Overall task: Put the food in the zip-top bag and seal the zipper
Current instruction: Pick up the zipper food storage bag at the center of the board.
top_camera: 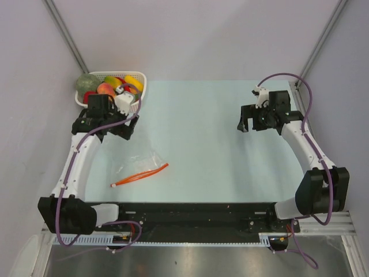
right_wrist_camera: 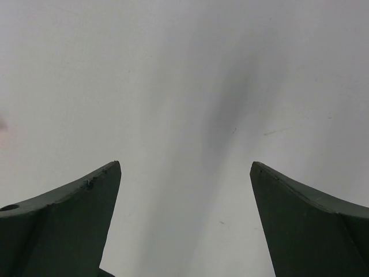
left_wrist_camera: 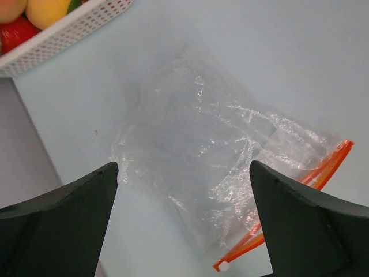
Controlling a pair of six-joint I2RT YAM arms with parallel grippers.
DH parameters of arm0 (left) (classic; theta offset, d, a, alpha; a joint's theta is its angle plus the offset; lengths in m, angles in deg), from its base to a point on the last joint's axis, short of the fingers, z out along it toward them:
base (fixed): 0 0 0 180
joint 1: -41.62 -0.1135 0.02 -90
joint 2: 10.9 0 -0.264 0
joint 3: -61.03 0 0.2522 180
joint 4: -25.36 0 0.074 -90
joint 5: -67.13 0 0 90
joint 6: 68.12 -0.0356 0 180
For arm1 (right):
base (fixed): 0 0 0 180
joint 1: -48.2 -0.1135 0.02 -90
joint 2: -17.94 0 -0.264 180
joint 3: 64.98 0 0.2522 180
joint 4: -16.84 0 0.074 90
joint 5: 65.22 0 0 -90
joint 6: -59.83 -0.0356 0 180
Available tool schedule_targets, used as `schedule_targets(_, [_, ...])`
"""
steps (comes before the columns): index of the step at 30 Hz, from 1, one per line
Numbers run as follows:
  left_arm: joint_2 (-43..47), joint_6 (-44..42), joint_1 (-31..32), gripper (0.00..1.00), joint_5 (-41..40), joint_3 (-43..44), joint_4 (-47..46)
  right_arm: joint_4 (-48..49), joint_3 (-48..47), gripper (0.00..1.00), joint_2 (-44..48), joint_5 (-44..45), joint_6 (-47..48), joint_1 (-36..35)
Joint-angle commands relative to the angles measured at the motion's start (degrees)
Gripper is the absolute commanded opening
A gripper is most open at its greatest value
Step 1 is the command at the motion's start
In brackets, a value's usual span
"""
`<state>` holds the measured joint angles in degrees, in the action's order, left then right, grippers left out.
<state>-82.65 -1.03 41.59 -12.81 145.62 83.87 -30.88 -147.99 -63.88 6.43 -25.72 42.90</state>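
Note:
The empty bag lies flat with its opening at the orange-red zipper's bag-side strip (top_camera: pixel 135 176) (left_wrist_camera: pixel 243 243). My left gripper should next go back and down, turning to straddle that strip.
The food (top_camera: pixel 106 88), glossy red, green, yellow and orange toy pieces, lies in a white lattice basket (top_camera: pixel 142 91) at the far left. The clear zip-top bag (top_camera: pixel 143 161) lies flat and empty on the table, its orange-red zipper (top_camera: pixel 140 174) along the near edge. My left gripper (top_camera: pixel 104 131) is open and empty, hovering between basket and bag. In the left wrist view the bag (left_wrist_camera: pixel 213 144) fills the middle, with the zipper (left_wrist_camera: pixel 239 252) at lower right, between my open fingers (left_wrist_camera: pixel 86 196). My right gripper (top_camera: pixel 249 126) is open and empty over bare table at the far right.
The basket's corner with yellow and red food (left_wrist_camera: pixel 49 8) shows at the top left of the left wrist view. Grey walls stand on both sides and behind the pale blue table (top_camera: pixel 207 144). The right wrist view shows only bare surface (right_wrist_camera: pixel 184 86).

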Motion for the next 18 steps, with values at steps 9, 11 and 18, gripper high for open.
schedule_targets(9, [9.43, -19.0, 19.44, 1.0, -17.45, -12.79, 5.43, 2.75, 1.67, 1.0, 0.88, -1.16, -0.93, -0.76])
schedule_targets(11, [10.48, -19.44, 23.65, 1.0, -18.67, -15.36, 5.52, 2.67, 1.75, 1.0, 0.61, -1.25, -0.93, -0.85])
schedule_targets(18, [9.17, -16.46, 31.31, 1.0, -21.3, -22.99, 4.75, 2.84, 2.19, 1.0, 0.26, -0.72, -0.76, -1.03])
